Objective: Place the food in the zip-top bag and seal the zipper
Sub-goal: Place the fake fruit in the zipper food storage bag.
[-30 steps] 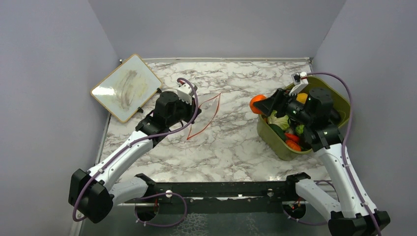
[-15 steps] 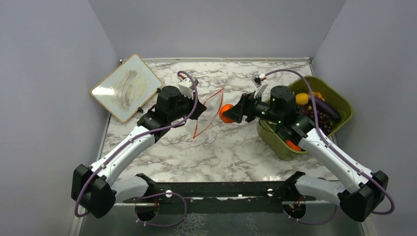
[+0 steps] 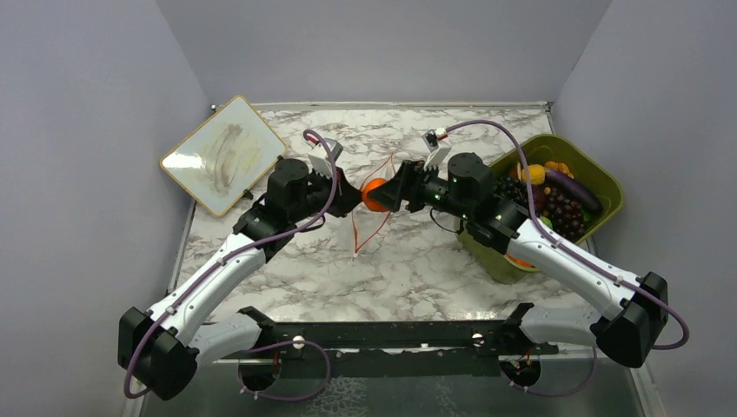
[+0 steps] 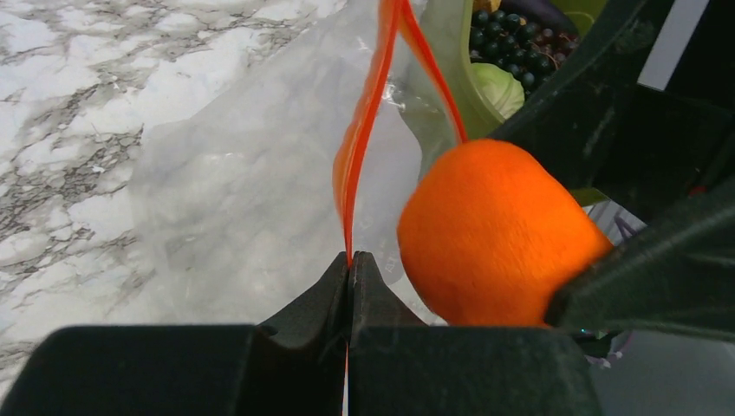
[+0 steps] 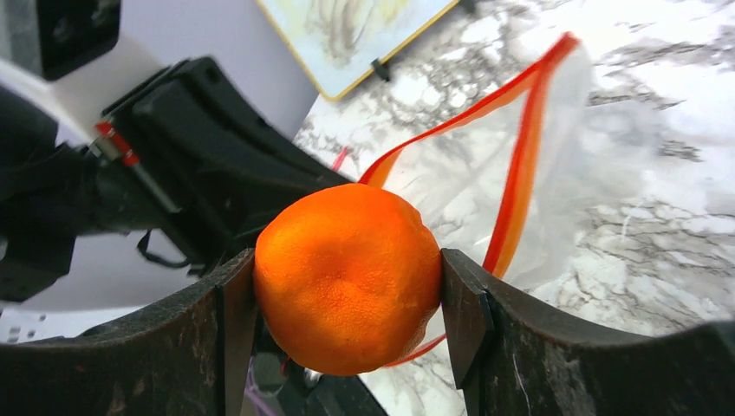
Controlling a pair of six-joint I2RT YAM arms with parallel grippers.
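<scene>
The zipper loop stands open, so the robot's right gripper should next lower the orange past the left gripper's fingers into the bag's gaping opening (image 3: 368, 223) (image 5: 452, 184) and let it go there.
My left gripper (image 3: 348, 193) (image 4: 349, 260) is shut on the red-orange zipper strip (image 4: 364, 130) of the clear zip-top bag (image 3: 374, 213) (image 4: 251, 199) and holds it up off the table with its mouth gaping. My right gripper (image 3: 384, 193) (image 5: 347, 286) is shut on an orange toy fruit (image 3: 374, 193) (image 5: 348, 277) (image 4: 494, 234) and holds it right at the bag's mouth, beside the left gripper's fingers. The zipper (image 5: 520, 156) loops open behind the orange. Other food, with dark grapes (image 3: 565, 208) and a cabbage-like ball (image 4: 498, 87), lies in the olive-green bin.
The olive-green bin (image 3: 600, 169) stands at the right, behind my right arm. A framed whiteboard (image 3: 223, 154) lies at the back left corner. Grey walls close in the marble table (image 3: 417, 261) on three sides.
My right gripper carried the orange from over the bin leftward to the bag's mouth. My left gripper lifted the bag and shifted slightly right to meet it.
</scene>
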